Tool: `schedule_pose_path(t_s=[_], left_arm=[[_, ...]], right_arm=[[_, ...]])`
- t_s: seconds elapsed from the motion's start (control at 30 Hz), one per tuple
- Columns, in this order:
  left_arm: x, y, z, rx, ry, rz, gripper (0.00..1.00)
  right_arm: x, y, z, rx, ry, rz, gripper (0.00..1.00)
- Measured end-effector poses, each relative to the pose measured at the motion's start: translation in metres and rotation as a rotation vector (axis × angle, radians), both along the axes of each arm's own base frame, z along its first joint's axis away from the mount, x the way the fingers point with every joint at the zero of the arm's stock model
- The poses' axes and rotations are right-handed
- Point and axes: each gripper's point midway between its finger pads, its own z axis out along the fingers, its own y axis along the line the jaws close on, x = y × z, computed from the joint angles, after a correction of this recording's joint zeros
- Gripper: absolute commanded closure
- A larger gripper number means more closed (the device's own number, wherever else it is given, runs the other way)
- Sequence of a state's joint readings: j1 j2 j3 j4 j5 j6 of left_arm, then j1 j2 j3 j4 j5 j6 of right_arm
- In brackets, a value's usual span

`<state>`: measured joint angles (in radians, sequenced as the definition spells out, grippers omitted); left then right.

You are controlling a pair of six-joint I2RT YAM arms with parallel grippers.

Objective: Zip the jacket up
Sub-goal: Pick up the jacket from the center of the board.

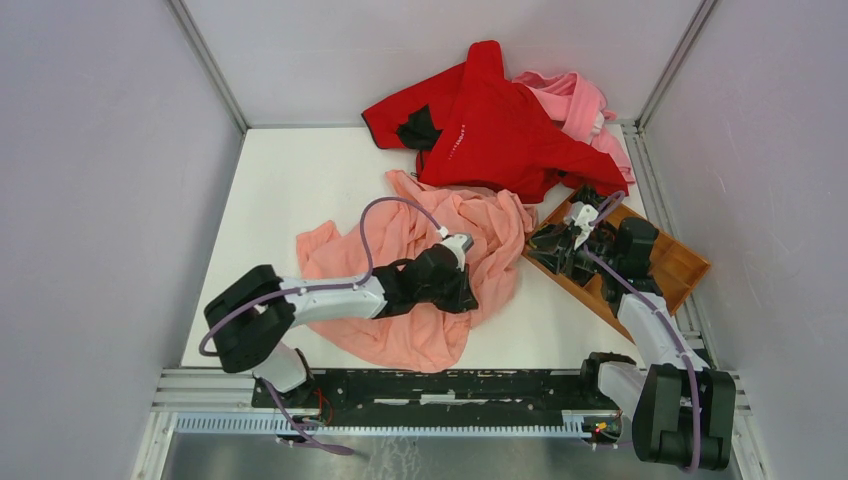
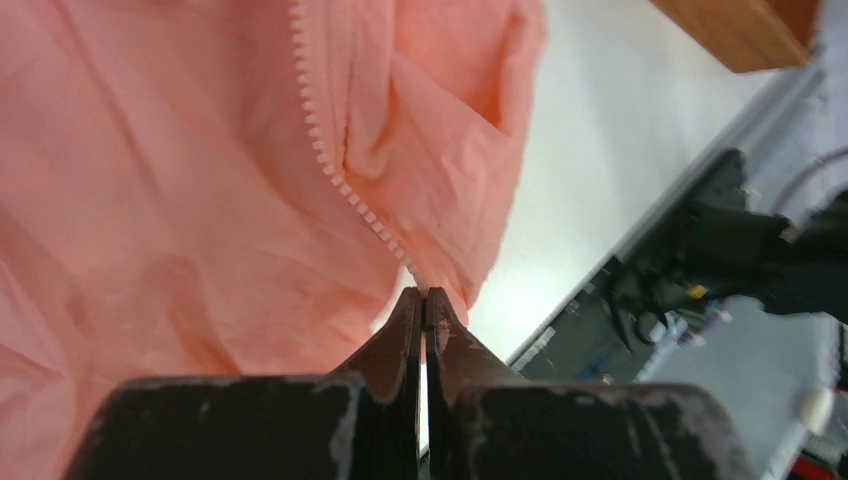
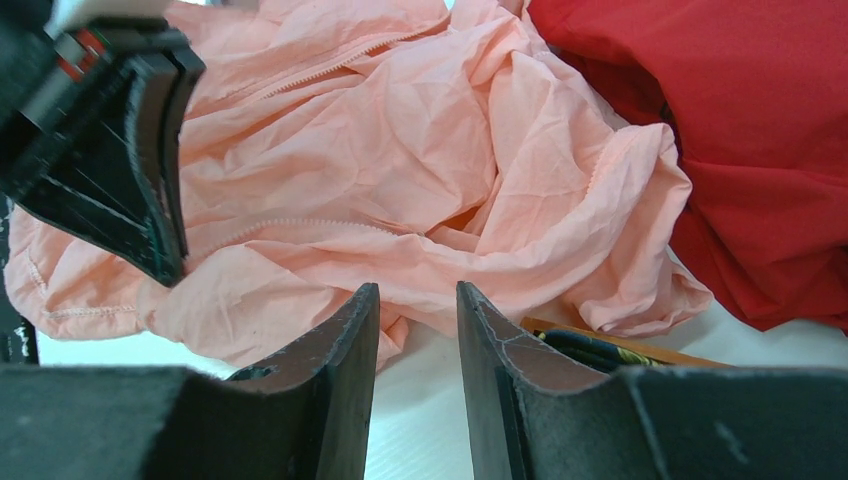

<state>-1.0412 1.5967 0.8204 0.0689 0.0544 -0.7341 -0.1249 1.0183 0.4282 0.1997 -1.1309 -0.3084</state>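
Note:
The right gripper moves outward and to the left in the top view onto the zipper-edged fold by the red garment (image 3: 610, 166) next, since the zipper's teeth show there.
The salmon-pink jacket (image 1: 420, 250) lies crumpled mid-table. It fills the left wrist view (image 2: 170, 200), where a row of white zipper teeth (image 2: 345, 185) runs down to my fingertips. It also shows in the right wrist view (image 3: 420, 150). My left gripper (image 1: 462, 288) rests on the jacket; its jaws (image 2: 425, 296) are shut, pinching the lower end of the zipper edge. My right gripper (image 1: 545, 243) is open and empty (image 3: 417, 295), low over the table just right of the jacket's edge. The left gripper's fingers (image 3: 125, 150) show in the right wrist view.
A bright red garment (image 1: 500, 130) and a paler pink garment (image 1: 580, 98) lie heaped at the back. A wooden tray (image 1: 680, 268) with dark items sits at the right under the right arm. Frame walls close in the table's sides.

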Motion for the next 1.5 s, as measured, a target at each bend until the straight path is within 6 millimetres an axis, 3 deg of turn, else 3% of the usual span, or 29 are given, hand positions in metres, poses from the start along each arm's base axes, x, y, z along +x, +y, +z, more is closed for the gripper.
schedule_pose_path(t_s=[0.17,0.3,0.57,0.8,0.93,1.17,1.5], left_arm=[[-0.015,-0.001,0.043,-0.061,-0.002,-0.088,0.98],[-0.034,0.004,0.053,-0.063,0.046,-0.158,0.98],[-0.072,0.021,0.040,-0.034,0.188,-0.264,0.98],[-0.094,0.031,0.019,-0.025,0.266,-0.323,0.98],[-0.098,0.031,0.006,-0.029,0.284,-0.340,0.98],[-0.102,0.029,-0.001,-0.063,0.280,-0.363,0.98],[-0.102,0.023,0.000,-0.097,0.272,-0.385,0.98]], right_arm=[[-0.004,0.003,0.001,0.015,0.009,0.023,0.61],[-0.005,0.004,0.001,0.026,0.023,0.030,0.61],[-0.001,0.011,-0.006,0.022,0.072,0.023,0.60],[0.025,0.040,0.001,-0.066,0.098,0.053,0.60],[0.044,0.052,-0.008,-0.119,0.131,0.015,0.60],[0.082,0.051,-0.045,-0.209,0.288,-0.140,0.63],[0.079,0.067,-0.048,-0.085,0.436,-0.143,0.64]])
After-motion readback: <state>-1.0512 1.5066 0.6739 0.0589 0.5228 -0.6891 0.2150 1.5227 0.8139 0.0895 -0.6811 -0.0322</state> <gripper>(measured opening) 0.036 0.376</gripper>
